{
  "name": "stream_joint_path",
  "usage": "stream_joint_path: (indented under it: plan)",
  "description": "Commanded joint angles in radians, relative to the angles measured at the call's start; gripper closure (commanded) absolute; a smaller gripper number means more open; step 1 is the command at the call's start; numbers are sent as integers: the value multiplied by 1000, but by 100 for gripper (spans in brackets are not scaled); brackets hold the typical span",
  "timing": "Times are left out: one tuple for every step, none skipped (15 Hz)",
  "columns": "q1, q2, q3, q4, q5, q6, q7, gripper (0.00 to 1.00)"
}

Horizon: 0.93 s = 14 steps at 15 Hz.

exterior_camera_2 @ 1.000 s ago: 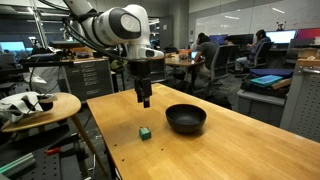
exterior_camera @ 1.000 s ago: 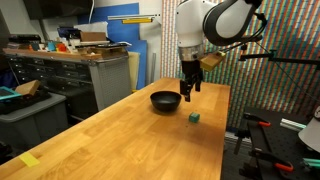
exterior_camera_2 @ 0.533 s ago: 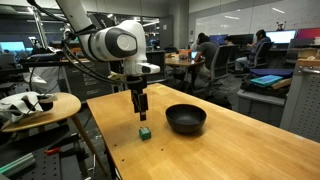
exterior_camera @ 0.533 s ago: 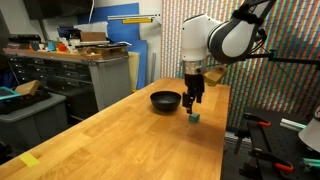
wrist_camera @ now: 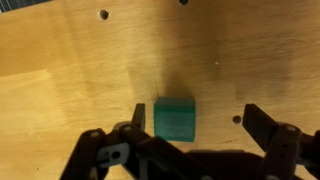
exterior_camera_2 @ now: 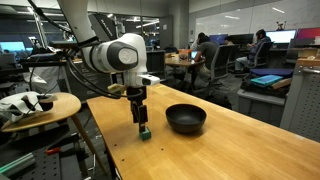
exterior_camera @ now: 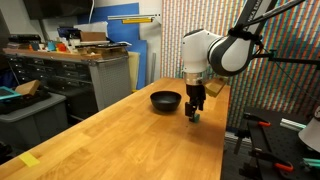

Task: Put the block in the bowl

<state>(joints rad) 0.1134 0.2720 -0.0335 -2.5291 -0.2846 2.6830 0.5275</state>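
The block (exterior_camera: 195,118) (wrist_camera: 175,117) sits nearer the finger on the left in the wrist view, so my gripper should move down and toward that side next.
The block (wrist_camera: 175,117) is a small dark-green cube on the wooden table; it also shows in both exterior views (exterior_camera: 196,120) (exterior_camera_2: 145,134). My gripper (wrist_camera: 198,118) is open and low over the table, its fingers on either side of the block, with the block close to the finger on the left of the wrist view. In both exterior views the gripper (exterior_camera: 195,113) (exterior_camera_2: 141,125) hangs just above the block. The black bowl (exterior_camera: 166,100) (exterior_camera_2: 185,119) sits on the table a short way from the block, empty.
The wooden table (exterior_camera: 120,140) (exterior_camera_2: 220,150) has a near edge (exterior_camera_2: 110,140) close to the block. A round side table with objects (exterior_camera_2: 35,108) stands beside it. Cabinets and a workbench (exterior_camera: 70,70) are behind.
My gripper has moved down and sideways, from above the table near the bowl to just over the block, now straddling it. The block and bowl have not moved.
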Motion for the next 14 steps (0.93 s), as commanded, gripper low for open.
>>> stream_joint_path:
  plan:
    - [43, 43, -58, 16, -30, 33, 7, 0]
    - [49, 52, -69, 17, -32, 41, 6, 0]
    - [52, 59, -77, 18, -29, 45, 3, 0]
    - [57, 67, -87, 21, -29, 50, 4, 0]
    - [59, 74, -94, 24, -22, 56, 4, 0]
    - [62, 81, -102, 25, -19, 69, 5, 16]
    - [62, 86, -107, 26, -12, 84, 3, 26]
    - [70, 91, -120, 27, -15, 100, 10, 34]
    - [75, 94, -129, 28, -15, 111, 12, 42]
    - [78, 96, -136, 28, -12, 124, 8, 51]
    - [87, 96, -148, 29, -15, 132, 13, 58]
    - [96, 94, -157, 29, -19, 135, 15, 65]
    - [103, 88, -163, 26, -18, 138, 13, 73]
    - [110, 83, -169, 25, -18, 138, 13, 79]
